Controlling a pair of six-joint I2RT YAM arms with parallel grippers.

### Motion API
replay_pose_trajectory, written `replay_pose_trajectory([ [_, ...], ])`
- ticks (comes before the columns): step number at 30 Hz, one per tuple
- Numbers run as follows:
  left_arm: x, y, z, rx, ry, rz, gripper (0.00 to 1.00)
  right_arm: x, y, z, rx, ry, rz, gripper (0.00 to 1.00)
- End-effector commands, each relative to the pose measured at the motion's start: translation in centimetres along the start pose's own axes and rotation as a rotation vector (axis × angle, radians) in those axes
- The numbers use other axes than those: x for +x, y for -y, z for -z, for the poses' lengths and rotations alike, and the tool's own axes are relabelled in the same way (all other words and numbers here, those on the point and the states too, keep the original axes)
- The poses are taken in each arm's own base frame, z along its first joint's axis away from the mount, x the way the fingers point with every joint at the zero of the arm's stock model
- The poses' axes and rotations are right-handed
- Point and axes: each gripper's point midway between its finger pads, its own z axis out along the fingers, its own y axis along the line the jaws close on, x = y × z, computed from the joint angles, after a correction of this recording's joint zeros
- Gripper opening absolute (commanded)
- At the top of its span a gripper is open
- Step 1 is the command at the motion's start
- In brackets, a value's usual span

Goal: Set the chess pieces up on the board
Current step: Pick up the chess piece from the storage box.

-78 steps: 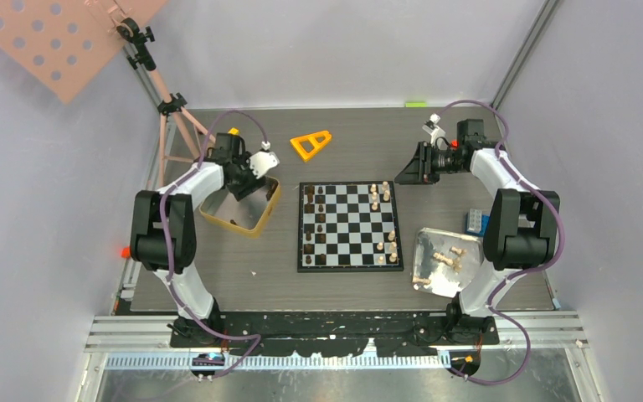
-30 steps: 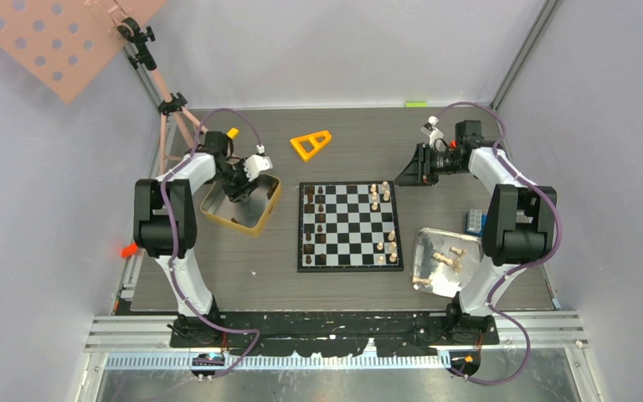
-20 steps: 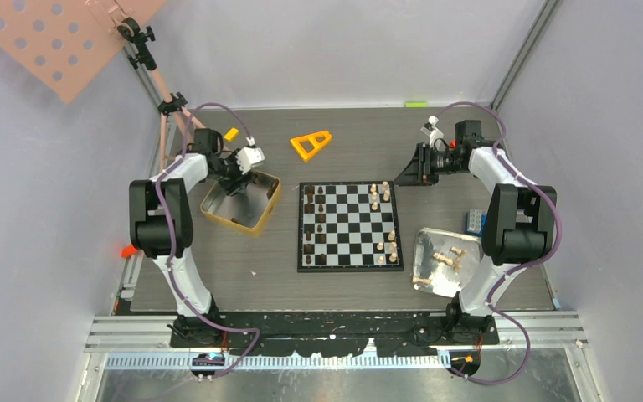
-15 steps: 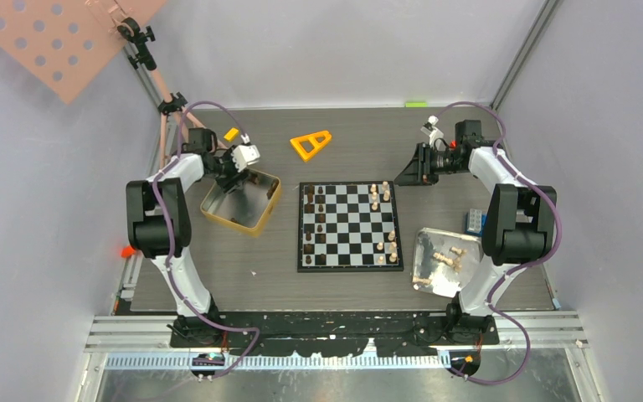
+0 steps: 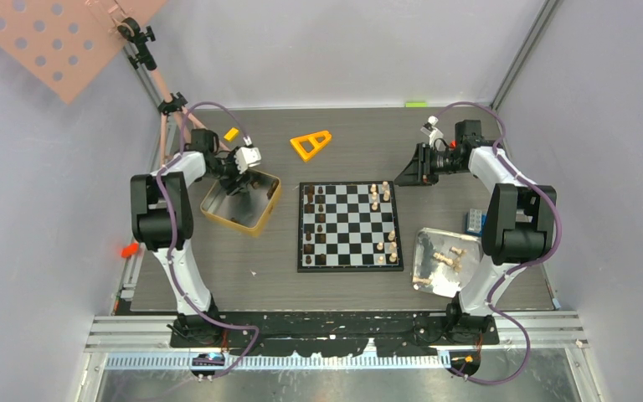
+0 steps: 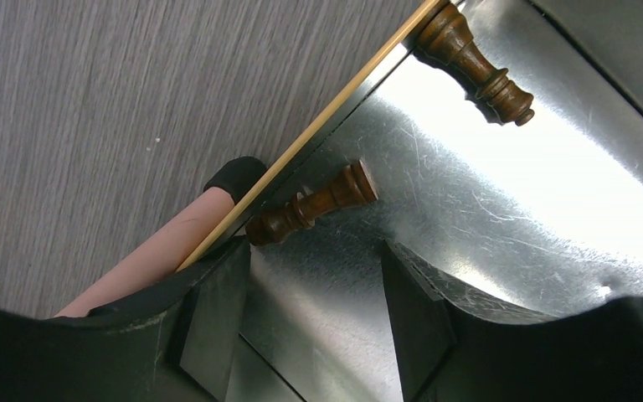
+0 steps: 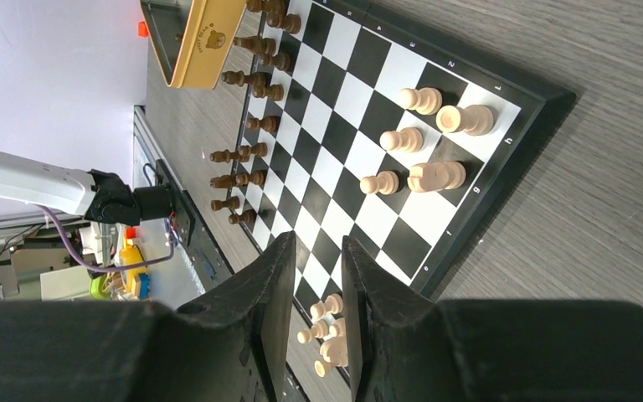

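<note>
The head of the nearer dark piece lies against the tin's side, so the left gripper next needs to nudge the piece off that side with one finger, then close around the piece's head (image 6: pixel 270 227).
The board (image 5: pixel 352 244) lies mid-table, with dark chess pieces (image 5: pixel 309 219) down its left columns and pale ones (image 5: pixel 378 194) on its right side. My left gripper (image 5: pixel 236 177) is open and empty inside the gold tin (image 5: pixel 259 224). In the left wrist view its fingertips (image 6: pixel 314 314) sit just short of a dark piece (image 6: pixel 314 203) lying on the tin's shiny floor. A second dark piece (image 6: pixel 473 63) lies farther in. My right gripper (image 5: pixel 408 172) hovers off the board's far right corner. Its jaws (image 7: pixel 318 276) stand narrowly apart with nothing between them.
A silver tray (image 5: pixel 429 243) at the right holds several pale pieces (image 5: pixel 448 255). A blue brick (image 5: pixel 474 220) lies beside it. An orange triangle (image 5: pixel 311 144) and a small orange block (image 5: pixel 231 133) lie at the back. A tripod leg (image 6: pixel 151 260) touches the tin's outer wall.
My left gripper has moved from the tin's right side towards its back left corner, and the arm has swung left. The right arm has not moved.
</note>
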Motion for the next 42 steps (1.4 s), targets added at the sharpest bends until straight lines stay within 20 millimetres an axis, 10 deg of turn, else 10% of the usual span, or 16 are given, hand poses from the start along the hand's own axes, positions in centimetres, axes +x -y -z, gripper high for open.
replay_pose_trajectory([
  [1,-0.1,0.5,-1.2,0.064,0.03,-0.033,0.61,-1.2,-0.5,0.3,-0.011,0.019,0.047,0.33],
  [14,-1.6,4.2,0.3,0.198,0.084,-0.062,0.56,-1.0,0.0,0.1,-0.013,0.007,0.036,0.32],
  [31,-2.4,2.2,-0.9,0.148,0.052,-0.214,0.57,-1.0,0.2,-0.1,-0.01,0.001,0.028,0.32],
  [42,-1.1,1.9,-0.4,0.144,-0.04,-0.221,0.26,-0.9,0.3,-0.1,-0.009,-0.003,0.025,0.31],
])
